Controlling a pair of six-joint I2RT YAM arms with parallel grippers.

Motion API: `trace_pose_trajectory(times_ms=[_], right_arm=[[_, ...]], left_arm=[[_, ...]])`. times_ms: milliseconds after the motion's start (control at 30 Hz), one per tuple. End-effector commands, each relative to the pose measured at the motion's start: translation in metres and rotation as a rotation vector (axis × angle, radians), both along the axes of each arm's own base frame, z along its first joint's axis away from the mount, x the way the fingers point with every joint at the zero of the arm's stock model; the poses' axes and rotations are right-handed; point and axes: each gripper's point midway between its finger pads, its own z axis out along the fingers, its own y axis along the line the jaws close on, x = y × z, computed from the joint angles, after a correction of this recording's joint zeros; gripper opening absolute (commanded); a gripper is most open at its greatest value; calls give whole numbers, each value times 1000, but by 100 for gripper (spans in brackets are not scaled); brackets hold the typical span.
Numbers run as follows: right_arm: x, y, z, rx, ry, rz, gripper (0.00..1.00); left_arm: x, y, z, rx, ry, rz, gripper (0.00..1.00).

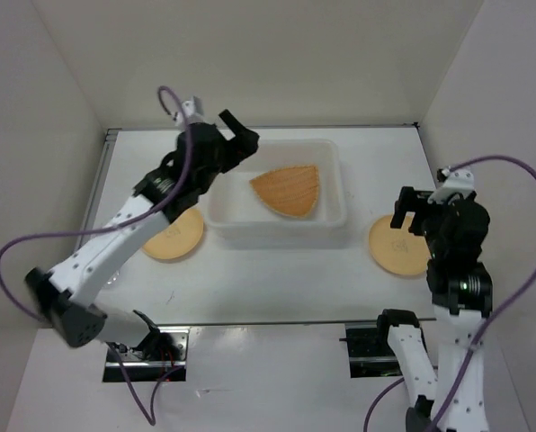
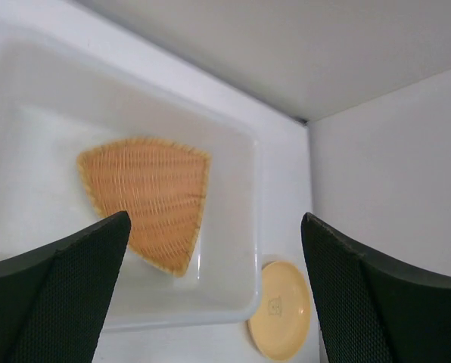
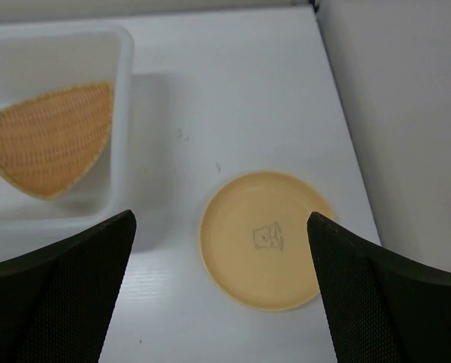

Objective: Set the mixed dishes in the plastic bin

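Note:
My right gripper moves toward the nearby wall above the second plate lying flat outside the bin (image 1: 277, 236) next, then lowers onto the plate's wall-side rim (image 1: 426, 255).
The translucent white plastic bin (image 1: 277, 236) sits mid-table with the tan woven fan-shaped tray (image 1: 289, 190) lying flat inside it. One yellow-orange plate (image 1: 174, 236) lies on the table left of the bin, partly under my left arm. The other plate (image 1: 396, 245) lies right of the bin. My left gripper (image 1: 241, 130) is open and empty above the bin's far-left corner. Its wrist view shows the tray (image 2: 146, 197), the bin rim (image 2: 252, 227) and the right plate (image 2: 280, 310). My right gripper (image 1: 412, 220) is open and empty above the right plate (image 3: 262, 238). I cannot make out the clear cups.
White walls enclose the table on the left, back and right. The right plate lies close to the right wall. The right wrist view shows the bin's right wall (image 3: 123, 113) and the tray (image 3: 48, 136) left of the plate.

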Motion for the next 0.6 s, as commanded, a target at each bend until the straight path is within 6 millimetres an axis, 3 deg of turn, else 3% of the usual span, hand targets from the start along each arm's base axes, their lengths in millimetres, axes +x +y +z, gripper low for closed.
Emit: trace_pose_trajectory(times_ms=[0, 33, 67, 100, 167, 233, 300, 400, 433, 500, 533, 567], right_arm=[[29, -6, -14, 2, 108, -7, 98], [31, -4, -10, 5, 112, 2, 98], [35, -3, -11, 0, 124, 15, 98], [41, -1, -25, 14, 194, 32, 98], [46, 1, -32, 1, 246, 60, 98], [54, 1, -52, 6, 342, 75, 98], [58, -2, -69, -9, 417, 78, 98], [69, -24, -99, -81, 571, 36, 98], [72, -35, -117, -128, 658, 16, 98], [73, -58, -138, -246, 746, -36, 98], [77, -80, -146, -321, 788, -111, 98], [77, -86, -152, -362, 819, -112, 98]], left_arm=[[-35, 39, 38, 170, -183, -57, 99], [-51, 50, 55, 163, -224, -67, 99], [-60, 58, 49, 224, -201, -83, 99], [-70, 66, 49, 246, -191, -90, 99], [-82, 81, 40, 334, -160, -101, 99], [-95, 95, 35, 377, -151, -100, 99], [-107, 107, 39, 415, -173, -112, 99], [-113, 118, 43, 459, -188, -112, 99], [-118, 118, 44, 471, -181, -139, 99], [-122, 113, 52, 459, -198, -175, 99], [-123, 109, 51, 452, -199, -196, 99], [-126, 102, 55, 432, -211, -236, 99]])
